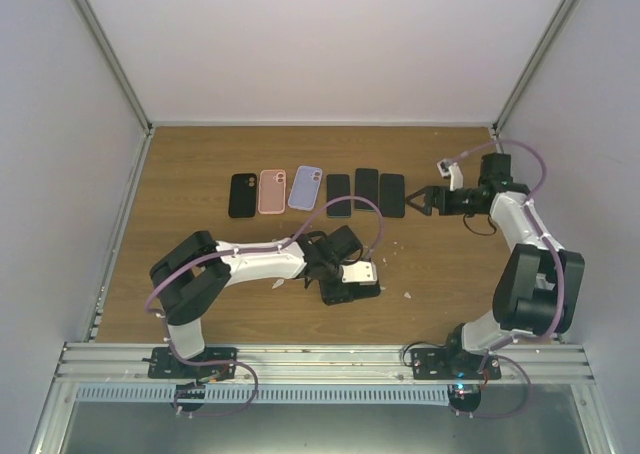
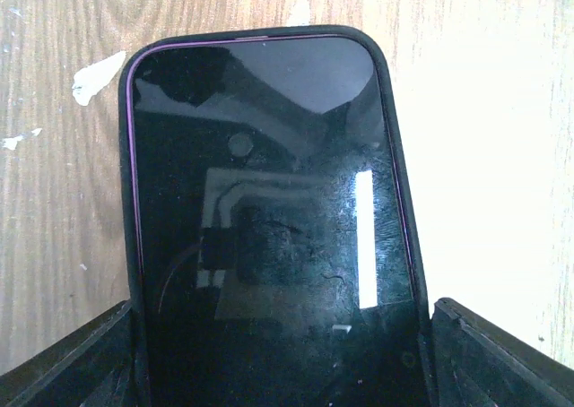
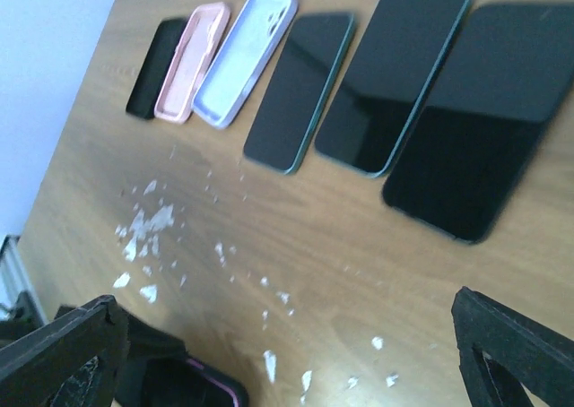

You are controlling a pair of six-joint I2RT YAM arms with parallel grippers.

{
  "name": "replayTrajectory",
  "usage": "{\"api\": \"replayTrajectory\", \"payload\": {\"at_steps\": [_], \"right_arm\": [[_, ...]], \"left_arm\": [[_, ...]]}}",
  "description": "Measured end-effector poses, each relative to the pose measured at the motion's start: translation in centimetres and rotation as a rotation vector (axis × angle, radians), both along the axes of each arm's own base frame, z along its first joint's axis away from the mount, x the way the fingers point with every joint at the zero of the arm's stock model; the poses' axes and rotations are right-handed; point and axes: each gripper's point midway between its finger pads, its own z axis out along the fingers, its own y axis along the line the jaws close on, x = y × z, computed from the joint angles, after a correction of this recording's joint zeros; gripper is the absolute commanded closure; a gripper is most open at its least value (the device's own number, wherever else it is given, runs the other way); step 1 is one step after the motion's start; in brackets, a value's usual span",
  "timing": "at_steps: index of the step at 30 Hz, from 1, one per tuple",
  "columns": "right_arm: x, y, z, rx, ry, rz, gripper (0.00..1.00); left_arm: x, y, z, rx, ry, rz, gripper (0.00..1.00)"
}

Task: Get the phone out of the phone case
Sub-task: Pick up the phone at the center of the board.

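The cased phone's loose end [image 1: 373,290] [image 3: 221,388] lies back and to the left of my right gripper in the top view, so my right gripper turns and moves back onto it next.
A phone [image 2: 269,201] with a dark glossy screen is held face up in a black phone case [image 2: 395,156] just above the wooden table. A thin purple line runs round the screen's edge. My left gripper [image 2: 282,344] straddles its near end, with one finger [image 2: 81,362] against the left side of the case and the other finger [image 2: 493,353] against the right side. From above, this gripper [image 1: 352,284] is low over the cased phone [image 1: 362,294] at the table's middle. My right gripper [image 3: 287,335] hovers open and holds nothing; it is at the back right [image 1: 418,200].
A row lies along the back: a black case [image 1: 242,195], a pink case [image 1: 272,191], a lavender case [image 1: 306,187], then three bare dark phones [image 1: 366,189]. White flecks [image 3: 143,223] dot the wood. Grey walls enclose the table on three sides.
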Motion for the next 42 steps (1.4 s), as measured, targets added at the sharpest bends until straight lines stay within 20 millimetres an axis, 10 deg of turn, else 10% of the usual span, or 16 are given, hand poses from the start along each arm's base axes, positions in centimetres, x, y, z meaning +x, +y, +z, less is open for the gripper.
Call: {"api": "replayTrajectory", "payload": {"at_steps": [16, 23, 42], "right_arm": [[-6.8, 10.8, -6.1, 0.114, 0.178, 0.375, 0.22], [-6.1, 11.1, -6.3, 0.134, 0.203, 0.391, 0.17], [-5.0, 9.4, -4.5, 0.139, 0.149, 0.335, 0.12]], "left_arm": [[0.1, 1.4, 1.0, -0.016, -0.178, -0.158, 0.43], [-0.3, 1.7, 1.0, -0.016, -0.170, -0.178, 0.01], [-0.1, 1.5, -1.9, 0.061, 0.026, -0.104, 0.02]]}}
